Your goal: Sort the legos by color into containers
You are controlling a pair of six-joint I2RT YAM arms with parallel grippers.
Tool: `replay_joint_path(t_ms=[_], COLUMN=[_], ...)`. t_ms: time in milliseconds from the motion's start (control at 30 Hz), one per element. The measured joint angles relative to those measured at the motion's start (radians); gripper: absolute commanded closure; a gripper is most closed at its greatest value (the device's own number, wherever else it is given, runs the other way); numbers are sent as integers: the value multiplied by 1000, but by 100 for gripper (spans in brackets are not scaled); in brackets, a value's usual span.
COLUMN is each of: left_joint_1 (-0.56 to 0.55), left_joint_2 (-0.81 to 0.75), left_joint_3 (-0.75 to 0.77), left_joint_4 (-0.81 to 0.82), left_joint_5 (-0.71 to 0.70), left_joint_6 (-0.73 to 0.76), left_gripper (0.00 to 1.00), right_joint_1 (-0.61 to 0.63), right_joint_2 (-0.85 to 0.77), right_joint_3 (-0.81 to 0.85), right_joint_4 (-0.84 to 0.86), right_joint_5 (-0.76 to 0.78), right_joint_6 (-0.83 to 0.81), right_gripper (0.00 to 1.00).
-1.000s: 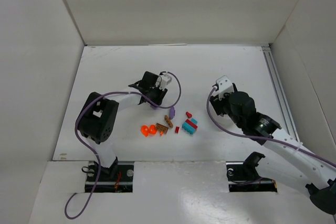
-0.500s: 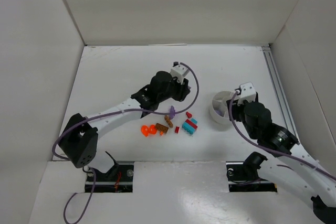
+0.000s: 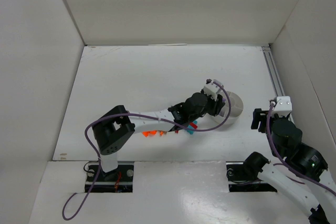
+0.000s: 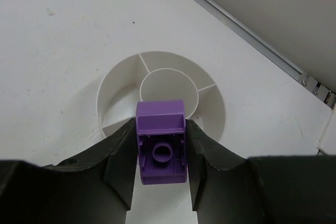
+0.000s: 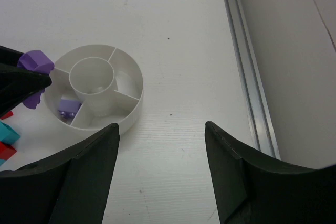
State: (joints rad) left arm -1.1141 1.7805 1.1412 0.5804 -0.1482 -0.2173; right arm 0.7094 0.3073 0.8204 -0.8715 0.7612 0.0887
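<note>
I need to move my left gripper down next and tilt its fingers toward the bowl, to bring the purple lego over the wedge compartment (image 3: 221,114), as another purple lego is already in there.
My left gripper (image 4: 160,153) is shut on a purple lego (image 4: 160,140), studs down, held just over the near rim of the white divided bowl (image 4: 118,80). In the top view the left gripper (image 3: 216,103) sits at the bowl's (image 3: 234,104) left edge. The right wrist view shows the bowl (image 5: 131,106), the held purple lego (image 5: 35,62) at its left rim, and another purple lego (image 5: 68,107) lying in a wedge compartment. My right gripper (image 5: 160,150) is open and empty, right of the bowl. Orange (image 3: 149,132), red and teal legos (image 3: 190,128) lie partly hidden under the left arm.
A metal rail (image 3: 277,85) runs along the table's right side, also in the right wrist view (image 5: 247,66). White walls enclose the table at the back, left and right. Teal and red pieces (image 5: 6,137) show at the left edge of the right wrist view.
My left arm carried the purple lego right from the pile to the bowl's rim. My right arm drew back right and toward its base, uncovering the bowl.
</note>
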Motion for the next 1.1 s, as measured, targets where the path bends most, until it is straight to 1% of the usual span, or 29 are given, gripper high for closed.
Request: replay_joint_path(t_ms=[233,367,500,667,733,867,1100], left_joint_1=[2,6,5,5,5,5,5], left_joint_2=[21,48,86,129,141,164,216], left_joint_3=[0,-3,-39,-61,-69,-83,-87], left_joint_4=[137,239,333,395,428,494,574], left_joint_5=[-40,-56,-68,-84,-87,-99,-118], left_joint_6=[-13,-29,-40,-56,-66,-85,-119], left_gripper=[80,80,78,78,74,71,71], right_joint_1=[-2,-2,-2,-2,-2,-2,-2], right_joint_2=[-6,5,13,11,8,6,6], right_joint_3=[19,23,23,23,23,23,23], right_joint_4=[-70,-82,-87,-91,-91,-94,-94], right_joint_5=[44,55,64,70,70,71,71], right_joint_6=[7,10,10,10,10,10,10], right_gripper=[26,26,26,26,26,26,26])
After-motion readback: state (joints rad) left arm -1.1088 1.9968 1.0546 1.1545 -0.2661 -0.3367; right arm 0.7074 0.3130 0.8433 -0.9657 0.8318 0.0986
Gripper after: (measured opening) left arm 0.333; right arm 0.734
